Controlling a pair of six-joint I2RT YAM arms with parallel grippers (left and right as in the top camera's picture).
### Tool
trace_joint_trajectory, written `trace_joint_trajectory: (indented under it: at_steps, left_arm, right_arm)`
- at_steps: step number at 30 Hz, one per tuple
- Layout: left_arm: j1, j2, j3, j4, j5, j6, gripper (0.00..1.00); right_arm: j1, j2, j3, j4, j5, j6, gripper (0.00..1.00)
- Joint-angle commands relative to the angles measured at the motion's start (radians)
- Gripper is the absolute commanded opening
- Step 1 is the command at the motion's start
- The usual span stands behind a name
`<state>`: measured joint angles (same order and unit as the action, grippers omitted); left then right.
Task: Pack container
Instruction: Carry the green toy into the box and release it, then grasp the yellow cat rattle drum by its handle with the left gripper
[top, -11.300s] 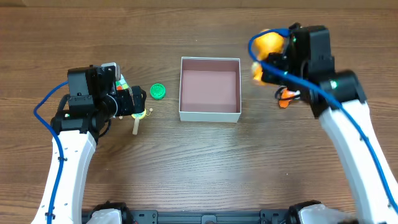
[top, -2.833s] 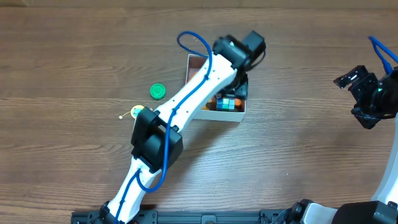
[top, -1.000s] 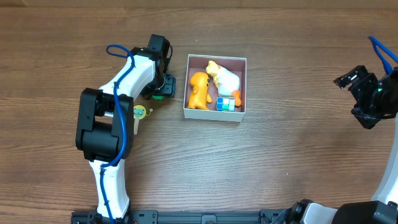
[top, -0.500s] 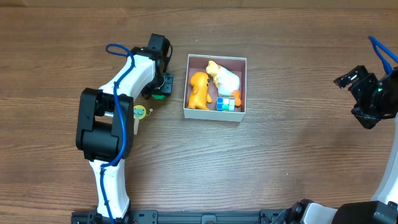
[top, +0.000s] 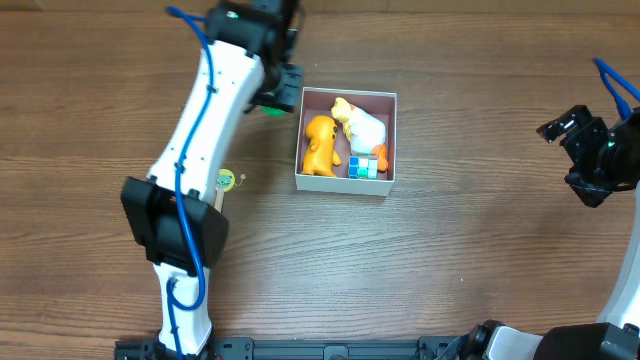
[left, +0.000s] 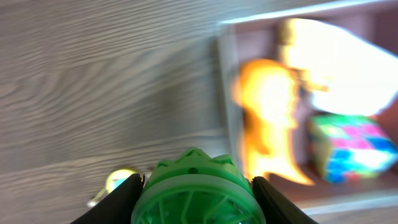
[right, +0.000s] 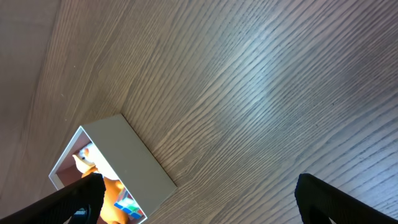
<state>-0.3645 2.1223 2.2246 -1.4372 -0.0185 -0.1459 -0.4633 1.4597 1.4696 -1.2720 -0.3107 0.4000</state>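
Observation:
My left gripper is to carry the green disc (top: 273, 111) next over the side of the box (top: 346, 142), and then back toward the gap between the orange toy and the coloured cube.
The container (top: 390, 140) is a white-walled square box at the table's middle, also in the left wrist view (left: 225, 93) and the right wrist view (right: 134, 155). In it lie an orange toy (top: 319, 146), a white toy (top: 364, 127) and a coloured cube (top: 366, 166). My left gripper (top: 276, 98) hangs just off the box's far left corner, shut on a green ribbed disc (left: 196, 190) that fills the space between its black fingers (left: 118, 200). My right gripper (top: 578, 150) stands open far to the right, with nothing between its fingers (right: 81, 196).
A small yellow-green toy on a stick (top: 226, 182) lies on the wood left of the box, under the left arm's forearm. The left arm stretches diagonally from the table's near left up to the box.
The left gripper closed on the green disc on the table, lifted it and carried it back and right, to the box's far left corner. The right arm has moved away to the right and opened its gripper.

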Motion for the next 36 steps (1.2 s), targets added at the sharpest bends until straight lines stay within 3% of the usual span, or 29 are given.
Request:
trace_joint_trajectory:
  at_steps: [1,7,12,16,20,22,26,31,34,36]
  left_arm:
    - [-0.123,-0.017,-0.027,0.023,0.041,0.013,0.45]
    - [-0.228,-0.017,-0.238,0.225,-0.068,-0.043,0.52]
    - [-0.231,-0.017,-0.423,0.325,-0.012,-0.049,0.52]
    - [-0.234,-0.017,-0.441,0.326,0.012,-0.04,0.57]
    - [-0.234,-0.017,-0.439,0.306,0.013,-0.041,0.73]
    - [-0.233,-0.017,-0.426,0.286,0.012,-0.041,0.77]
    - [-0.222,-0.024,-0.313,0.172,0.004,-0.042,0.66]
    - [-0.172,-0.052,-0.092,-0.067,-0.149,-0.093,0.71]
    - [-0.09,-0.106,-0.048,-0.229,-0.206,-0.13,0.73]
    - [-0.04,-0.129,-0.06,-0.253,-0.189,-0.13,0.71]
  right_arm:
    - [-0.003,-0.018,0.014,0.006,-0.005,0.005,1.0]
    - [-0.003,-0.018,0.014,0.006,-0.005,0.005,1.0]
    - [-0.003,-0.018,0.014,0.006,-0.005,0.005,1.0]
    - [-0.003,-0.018,0.014,0.006,-0.005,0.005,1.0]
    - [-0.003,-0.018,0.014,0.006,-0.005,0.005,1.0]
    - [-0.003,-0.018,0.014,0.006,-0.005,0.005,1.0]
    - [-0.003,-0.018,0.014,0.006,-0.005,0.005,1.0]
    - [-0.003,-0.018,0.014,0.006,-0.005,0.005,1.0]
    - [-0.003,-0.018,0.014,0.006,-0.005,0.005,1.0]
    - [-0.003,-0.018,0.014,0.006,-0.005,0.005,1.0]
